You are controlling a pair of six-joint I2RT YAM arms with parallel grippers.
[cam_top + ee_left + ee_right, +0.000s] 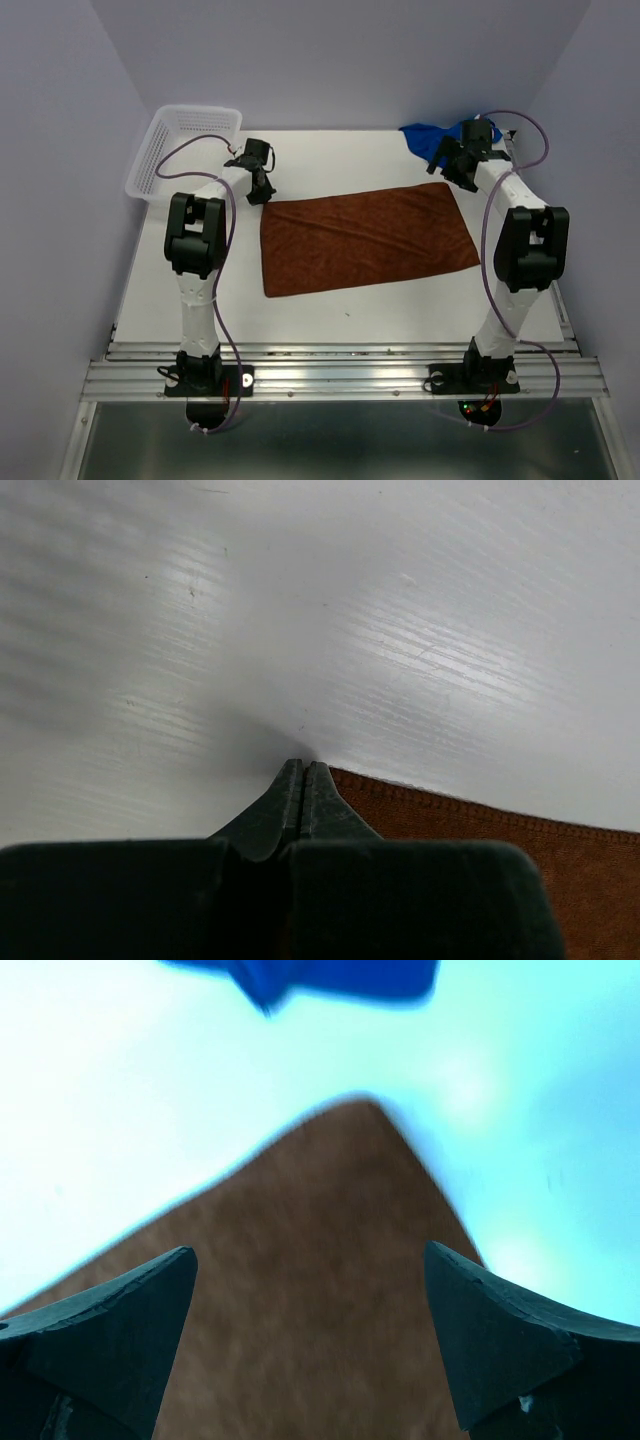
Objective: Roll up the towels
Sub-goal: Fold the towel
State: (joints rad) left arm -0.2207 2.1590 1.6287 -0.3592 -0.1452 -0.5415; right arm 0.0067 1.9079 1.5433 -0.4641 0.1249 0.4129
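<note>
The brown towel's corner by the blue towel (362, 1130) is below the robot's right gripper, framed between its open fingers, so the gripper will lower onto that corner next and close.
A brown towel (365, 238) lies flat and spread out in the middle of the table. My left gripper (262, 190) is at its far left corner. In the left wrist view the left gripper (303, 767) is shut with its tips on the table, right at the towel's hemmed edge (480, 850); the towel's corner is pinched between the jaws. My right gripper (452, 168) hovers over the far right corner. In the right wrist view the right gripper (310, 1260) is open and empty, with the brown corner (320, 1260) between its fingers.
A crumpled blue towel (432, 138) lies at the far right of the table, just behind the right gripper; it also shows in the right wrist view (330, 978). A white plastic basket (185, 150) stands at the far left corner. Walls close in on three sides.
</note>
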